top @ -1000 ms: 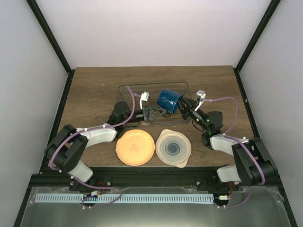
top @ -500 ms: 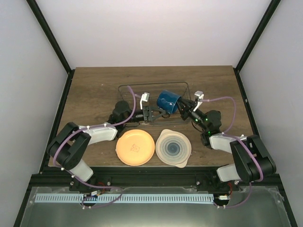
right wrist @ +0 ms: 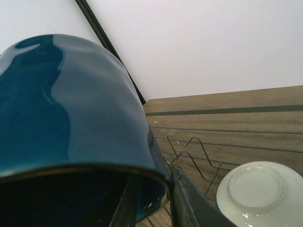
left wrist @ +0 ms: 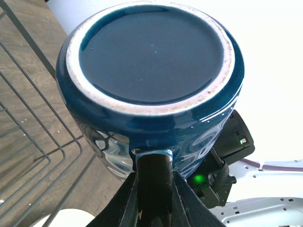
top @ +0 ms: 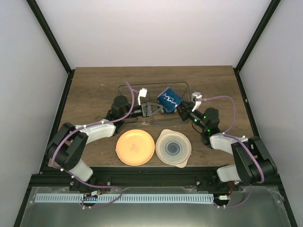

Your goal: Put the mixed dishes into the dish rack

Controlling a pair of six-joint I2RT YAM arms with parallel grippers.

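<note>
The mug in my left gripper comes down past the bowl for release next. The rack's near corner is below the gripper and to its right in the top view.
The dark blue mug with white squiggle [top: 169,99] hangs tilted over the dark wire dish rack [top: 127,87], held by my left arm. My left gripper [top: 156,109] is shut on the mug's handle; in the left wrist view the mug's base [left wrist: 151,52] fills the frame above my left gripper [left wrist: 154,189]. My right gripper [top: 182,109] is opening at the mug's rim [right wrist: 71,104], one finger inside and one outside, as my right gripper [right wrist: 154,201] shows in its own wrist view. The small white bowl [right wrist: 258,194] lies upside down in the rack. The orange plate [top: 135,147] and the pale blue-ringed plate [top: 173,149] lie on the table in front. The striped plate is out of view.
The rack's upright wire dividers [right wrist: 189,146] stand just below the mug, and rack wires [left wrist: 28,118] run to its left. The wooden table [top: 90,94] is framed by black posts and white walls.
The mug has moved back and rolled over, so its white squiggle now faces up. Both grippers have moved with it, the left one still holding it.
</note>
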